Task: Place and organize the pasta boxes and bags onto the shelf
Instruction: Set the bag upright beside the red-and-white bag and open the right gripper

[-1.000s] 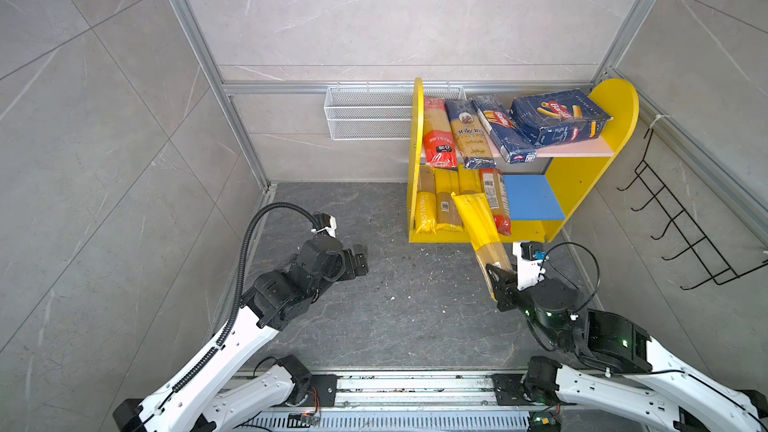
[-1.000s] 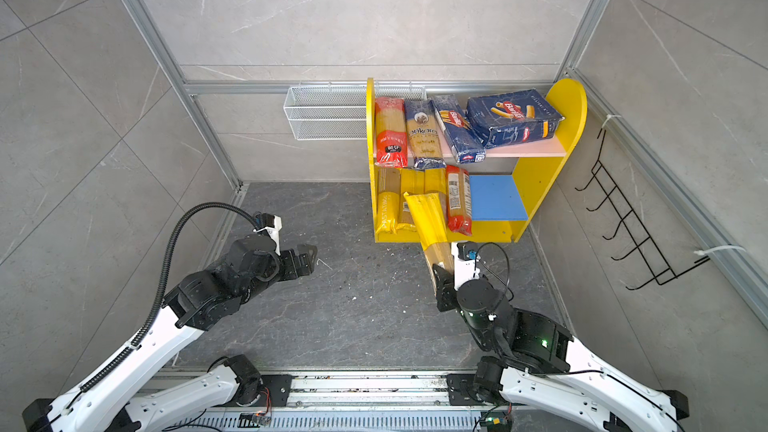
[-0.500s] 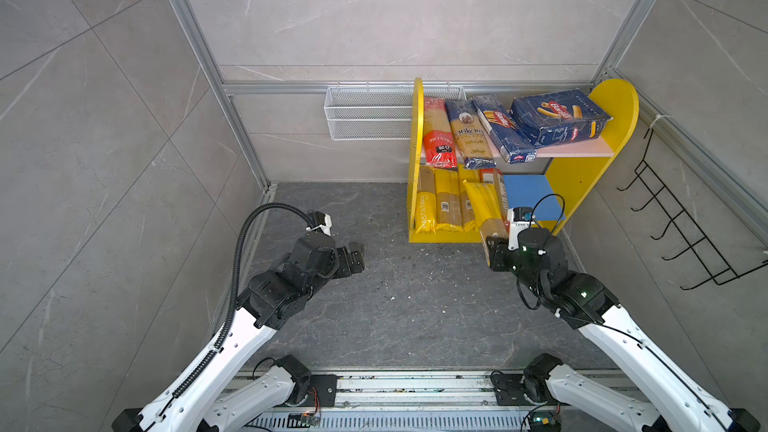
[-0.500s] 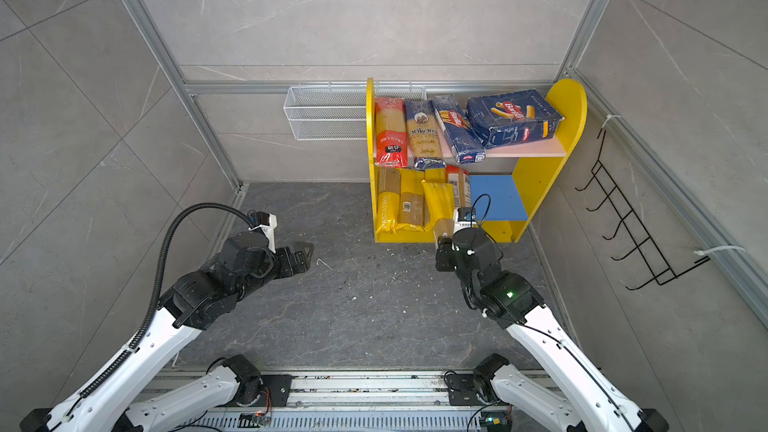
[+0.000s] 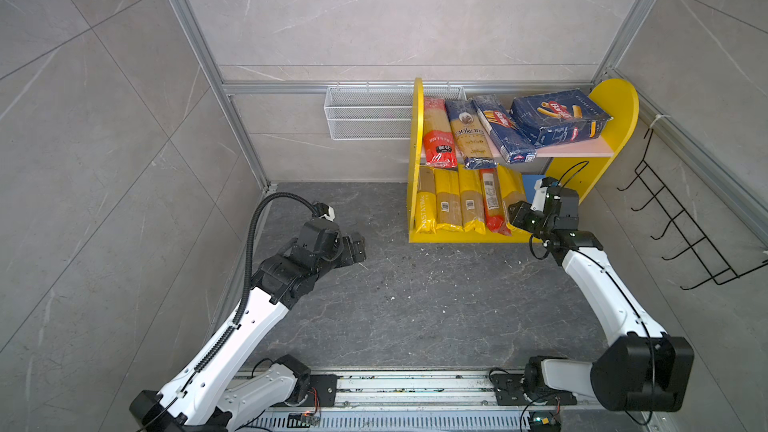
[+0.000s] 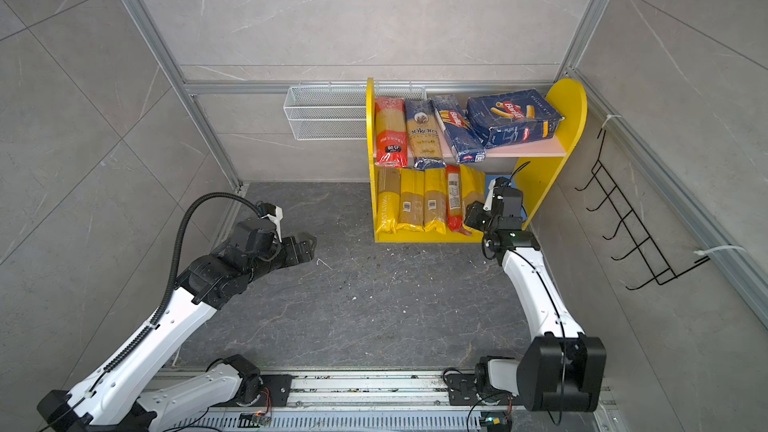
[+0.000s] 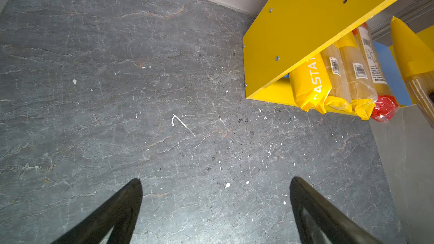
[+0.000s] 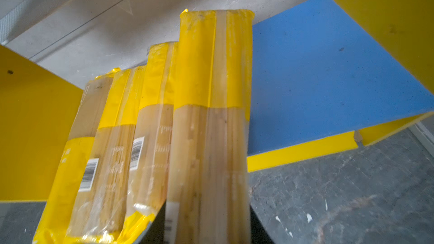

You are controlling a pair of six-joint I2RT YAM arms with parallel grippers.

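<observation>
The right gripper pushes outward next, lowers onto that bare stretch (image 5: 529,183) (image 8: 289,90) and releases the bag. The blue lower board lies bare beside the yellow bag.
The shelf (image 5: 415,139) stands at the back right. Its pink upper board (image 5: 577,152) carries a red-ended bag (image 5: 436,130), the dark blue ankara bag (image 5: 469,135) and both pasta boxes, the narrow one (image 5: 503,130) and the wide one (image 5: 557,118). Several bags lie side by side on the blue lower board (image 8: 317,78), among them the PASTATIME bag (image 5: 426,209). My right gripper (image 5: 525,218) (image 8: 206,231) is shut on a yellow bag (image 8: 211,113) (image 6: 471,187) whose far end reaches in over that board beside the red-and-white bag (image 5: 490,201). Over bare floor my left gripper (image 5: 353,249) (image 7: 216,184) hangs open and empty.
A white wire basket (image 5: 365,118) hangs on the back wall just left of the shelf. A black wire hook rack (image 5: 685,234) is on the right wall. The arms' base rail (image 5: 415,384) runs along the front. The floor is dark grey stone.
My right gripper has carried the yellow bag from the air in front of the shelf to the right and in over the lower board. The left arm has barely shifted.
</observation>
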